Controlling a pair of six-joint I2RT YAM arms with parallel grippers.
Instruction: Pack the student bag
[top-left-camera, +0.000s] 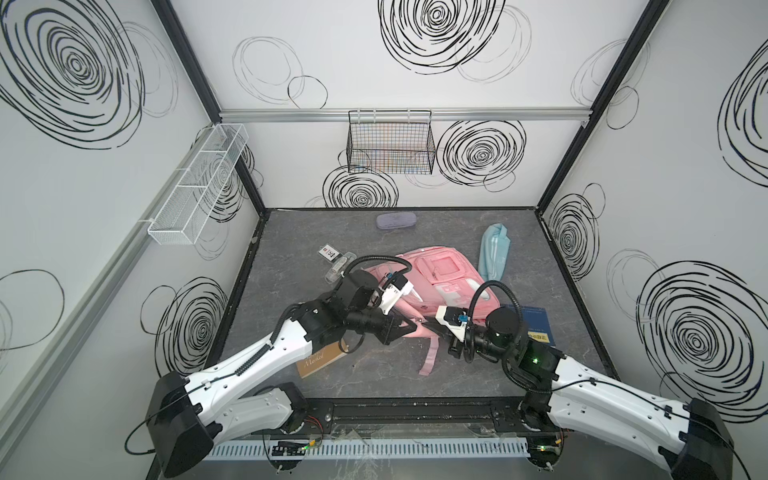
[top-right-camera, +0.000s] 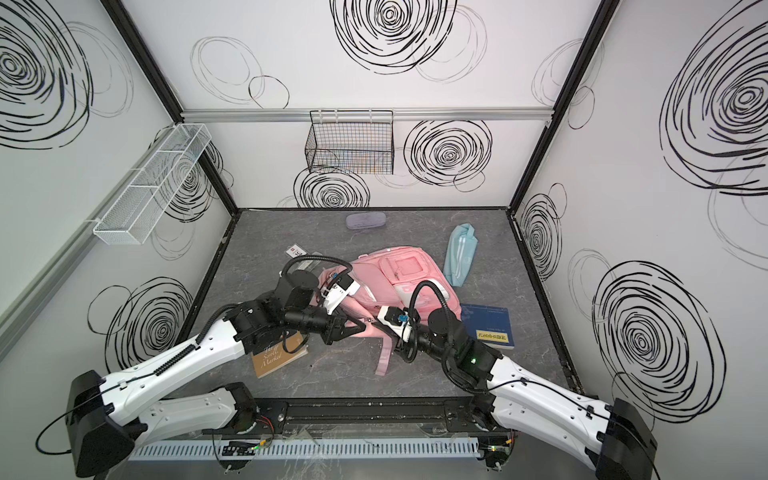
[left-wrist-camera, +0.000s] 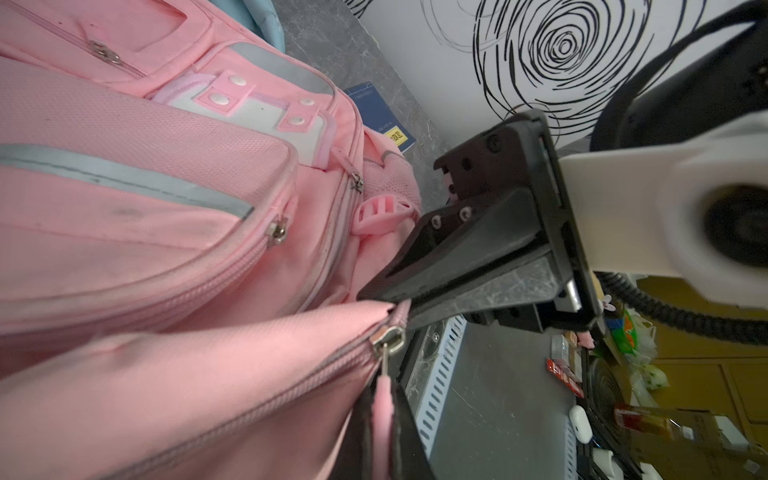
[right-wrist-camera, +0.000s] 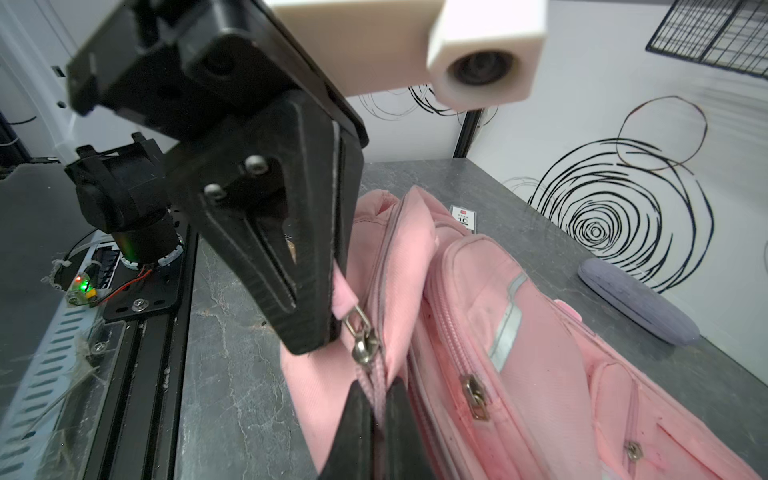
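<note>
The left gripper has hold of the pink pull tab (left-wrist-camera: 383, 399) and will pull away from the right gripper next, but its fingers will slip off the tab, leaving the metal slider (left-wrist-camera: 388, 334) still close to the right gripper's fingers.
The student bag (top-left-camera: 436, 278) (top-right-camera: 399, 278) is a pink backpack lying mid-table in both top views. Both grippers meet at its near edge. My left gripper (left-wrist-camera: 384, 419) (top-left-camera: 411, 330) is shut on the pink pull tab (left-wrist-camera: 383, 399) of the main zipper, just beside the metal slider (left-wrist-camera: 388, 334) (right-wrist-camera: 365, 345). My right gripper (right-wrist-camera: 380, 415) (top-left-camera: 434, 330) is shut on the pink zipper tape at the seam's end, right below that slider. The zipper line looks closed along the bag's side. A loose pink strap (top-left-camera: 430, 357) trails toward the front edge.
A light-blue pouch (top-left-camera: 494, 257) and a purple case (top-left-camera: 397, 220) lie behind the bag. A blue book (top-left-camera: 534, 324) sits at the right, a brown book (top-left-camera: 322, 361) under the left arm, a card (top-left-camera: 328, 252) at the back left. Wire baskets (top-left-camera: 390, 143) (top-left-camera: 199, 183) hang on the walls.
</note>
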